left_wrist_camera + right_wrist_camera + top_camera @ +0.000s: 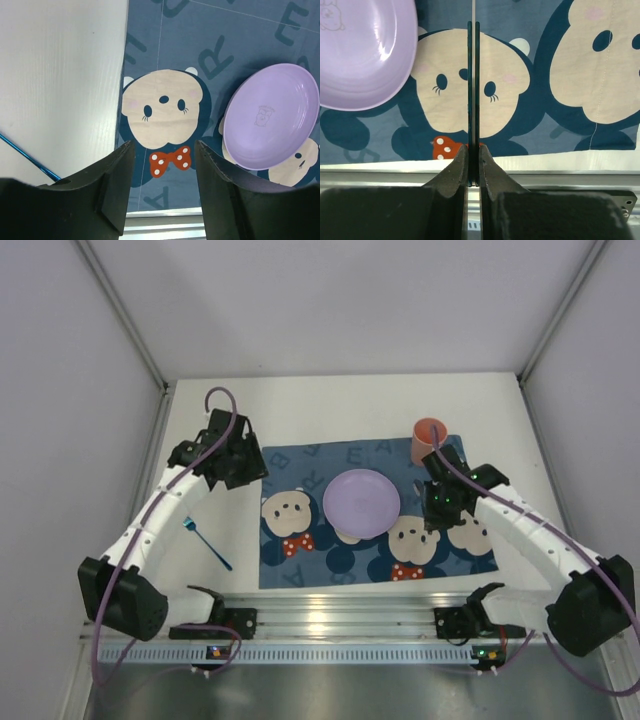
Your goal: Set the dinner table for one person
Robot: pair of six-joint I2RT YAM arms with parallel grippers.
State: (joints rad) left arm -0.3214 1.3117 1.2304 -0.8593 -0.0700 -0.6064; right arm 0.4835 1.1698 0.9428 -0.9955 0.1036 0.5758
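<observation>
Next, my right gripper moves down until the dark utensil (470, 90) rests on the placemat's mouse face beside the plate and releases it. That mouse face lies uncovered below my gripper.
The white dinner table (330, 405) carries a dark blue mouse-print placemat (300, 465) with a purple plate (361, 503) at its middle and an orange cup (429, 441) at its far right corner. A blue fork (207, 543) lies on the table left of the mat; its handle shows in the left wrist view (27, 159). My left gripper (240, 465) (164, 150) is open and empty above the mat's left edge. My right gripper (432, 508) (473, 147) is shut on a thin dark utensil (470, 90) seen edge-on, above the mat right of the plate (362, 52).
A ribbed aluminium rail (340, 615) runs along the near edge, just below the mat. White walls enclose the table on three sides. The plate also shows at the right of the left wrist view (270, 117).
</observation>
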